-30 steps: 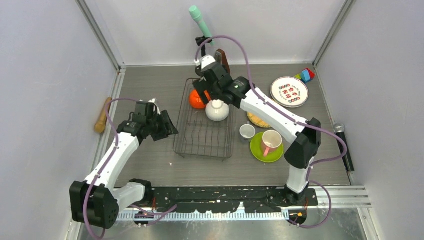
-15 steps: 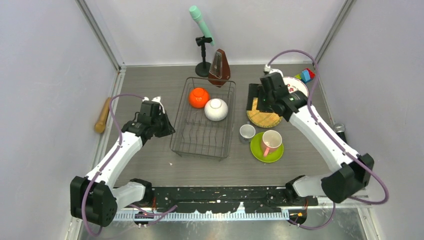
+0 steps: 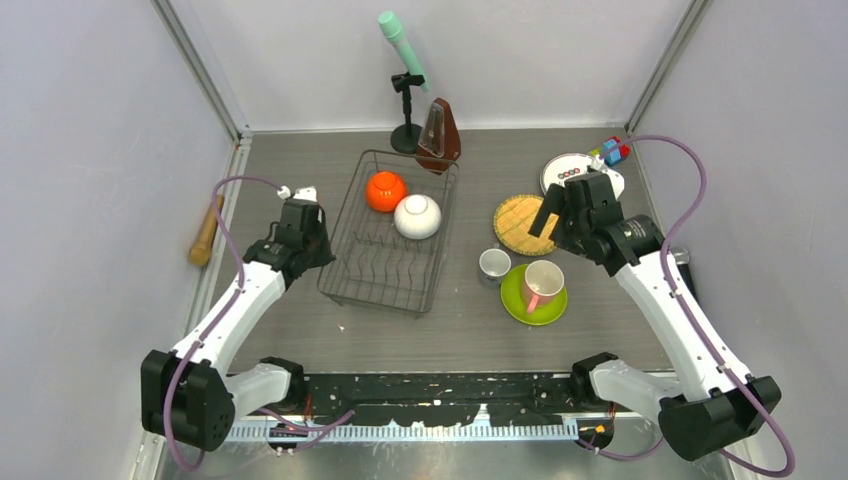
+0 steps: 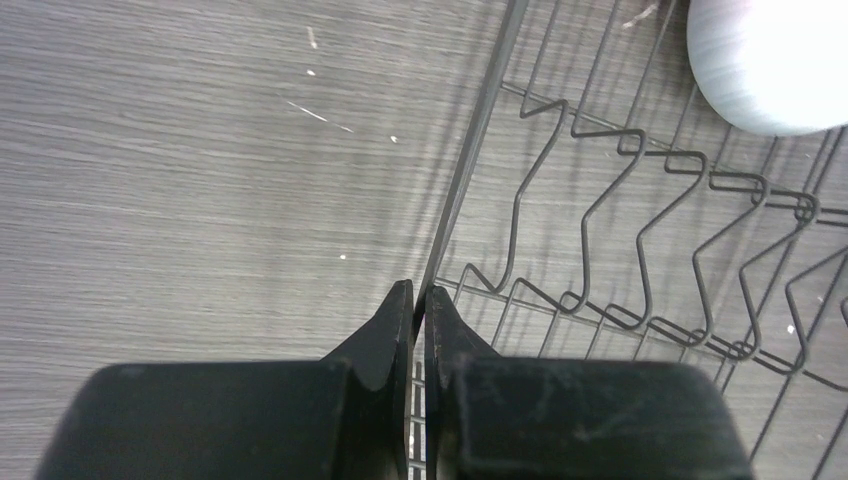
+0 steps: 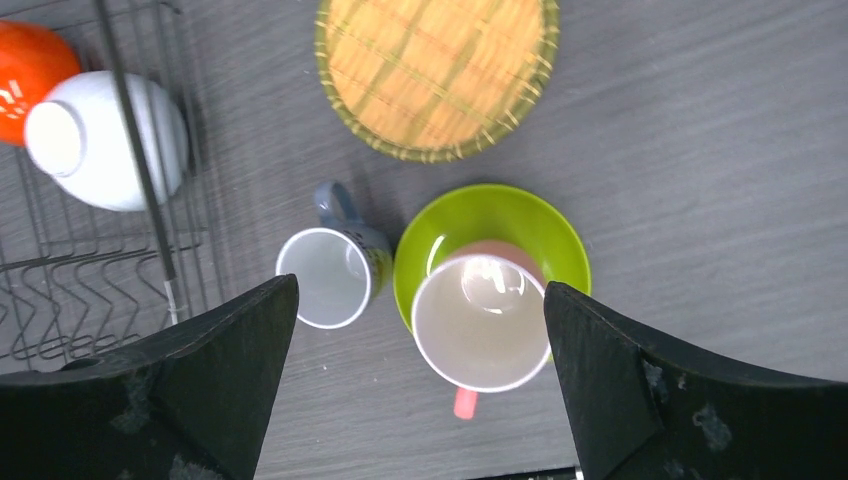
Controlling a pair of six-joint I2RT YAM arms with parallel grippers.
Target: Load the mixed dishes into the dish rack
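Observation:
My right gripper is above and in front of the pink mug [image 5: 480, 320], so it needs to go down and back next, onto the pink mug's rim opposite the small blue-grey mug, where there is clear space.
The dish rack [image 3: 385, 262] is a dark wire basket at mid table, holding the orange bowl [image 3: 385, 191] and the white bowl [image 3: 417, 216]. My left gripper [image 3: 322, 250] is shut on the rack's left rim wire; the left wrist view shows the tips [image 4: 420, 295] pinching it. My right gripper [image 3: 560, 225] is open and empty, hovering above the pink mug [image 5: 480, 320], which stands on the lime-green plate [image 5: 490, 215]. The small blue-grey mug [image 5: 325, 275] stands left of it and the tan woven plate [image 5: 435, 70] beyond. A white marked plate [image 3: 570, 170] is partly hidden by the right arm.
A brown metronome [image 3: 438, 135] and a mic stand with a mint-green head [image 3: 403, 60] stand behind the rack. Toy blocks [image 3: 612, 152] lie at the far right. A wooden handle [image 3: 206, 230] lies by the left wall and a dark object [image 3: 685, 265] by the right wall.
My right arm has swung from over the rack to the right, above the mug and plates. The rack has slid left and turned, held by the left gripper.

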